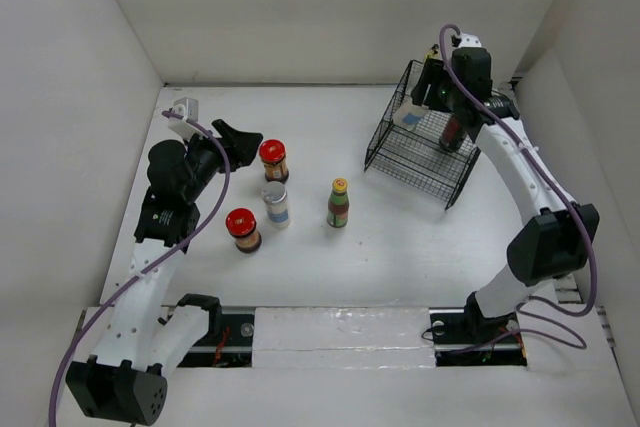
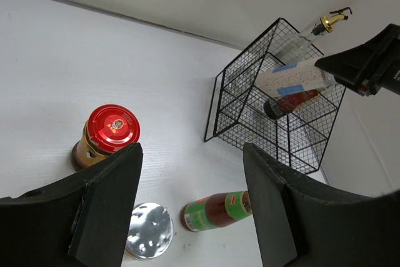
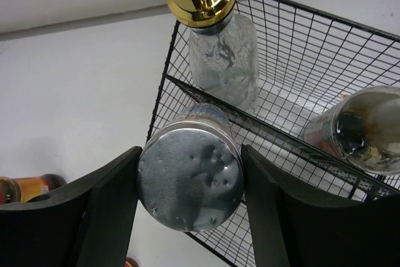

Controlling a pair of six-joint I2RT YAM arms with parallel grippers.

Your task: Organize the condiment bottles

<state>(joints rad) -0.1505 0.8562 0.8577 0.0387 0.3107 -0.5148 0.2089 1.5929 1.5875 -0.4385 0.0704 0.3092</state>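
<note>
My right gripper should next lower the silver-capped jar, shifting left in the top view, into the free basket section beside the gold-topped bottle [image 3: 222, 48].
My right gripper [image 1: 415, 107] [image 3: 190, 154] is shut on a silver-capped white jar [image 3: 190, 176] [image 2: 294, 80] and holds it over the left rim of the black wire basket [image 1: 405, 157]. In the basket stand a gold-topped clear bottle [image 3: 222, 48] [image 2: 330, 22] and a tilted dark bottle [image 1: 452, 132] [image 3: 365, 129]. My left gripper [image 1: 245, 137] [image 2: 190, 161] is open and holds nothing, just left of a red-lidded jar [image 1: 273, 159] [image 2: 112, 130]. On the table stand a second red-lidded jar [image 1: 242, 229], a silver-capped white jar [image 1: 276, 204] [image 2: 149, 231] and a yellow-capped green bottle [image 1: 338, 202] [image 2: 215, 212].
White walls close the table in at the back and on both sides. The basket sits at the back right, near the right wall. The arm bases stand on a rail [image 1: 330, 332] at the near edge.
</note>
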